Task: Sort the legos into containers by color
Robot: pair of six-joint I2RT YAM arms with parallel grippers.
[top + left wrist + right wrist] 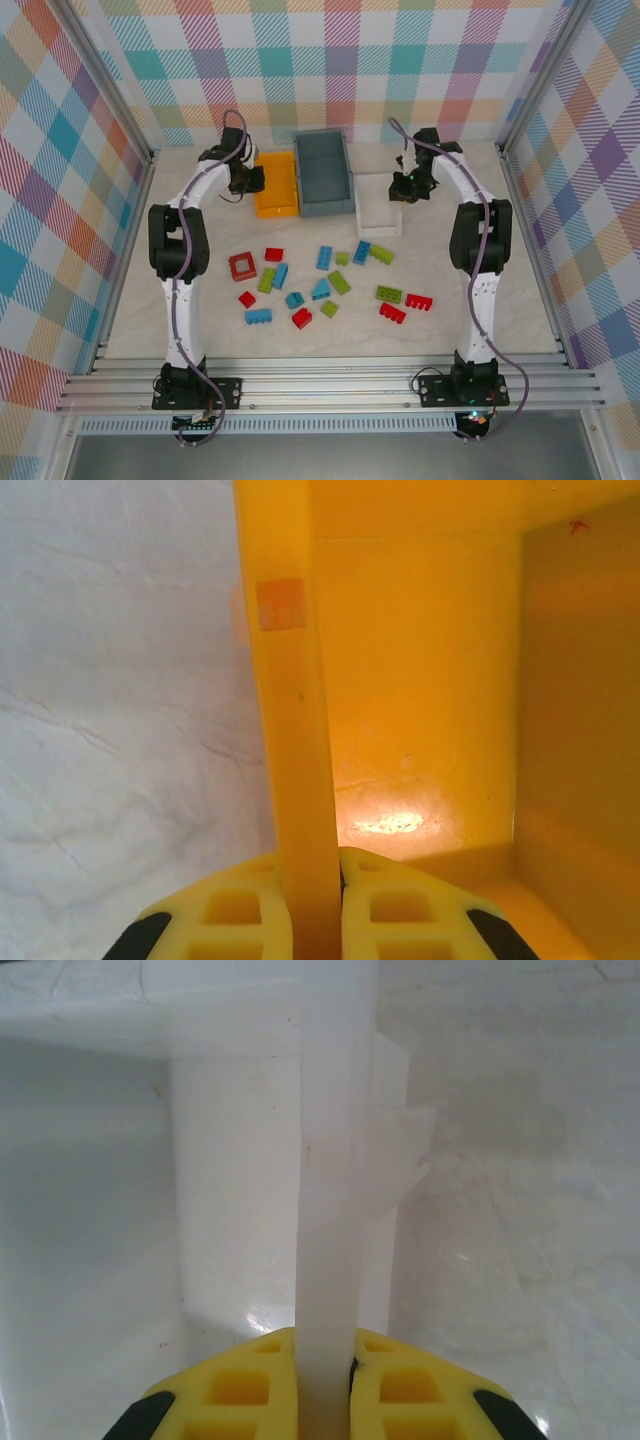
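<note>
I should pull the orange-yellow bin's side slightly back and toward the grey-blue bin's adjoining side (298, 182) with my left gripper, then let it go, because the orange-yellow bin stands close beside the grey-blue bin.
Red, blue and lime green legos lie scattered across the near half of the table, among them a hollow red square (242, 266), a blue brick (325, 257) and a green plate (389, 294). Three containers stand behind them: an orange-yellow bin (280, 190), a deeper grey-blue bin (322, 170) and a white tray (380, 215). My left gripper (250, 182) (312, 880) is shut on the orange-yellow bin's left wall (290, 730), one finger inside and one outside. On the tray's right wall (330, 1210) my right gripper (408, 187) (325, 1360) is shut the same way.
All three containers show bare floors. Plaid walls and metal posts (150, 160) close in the back and sides. An aluminium rail (330, 385) with both arm bases runs along the near edge.
</note>
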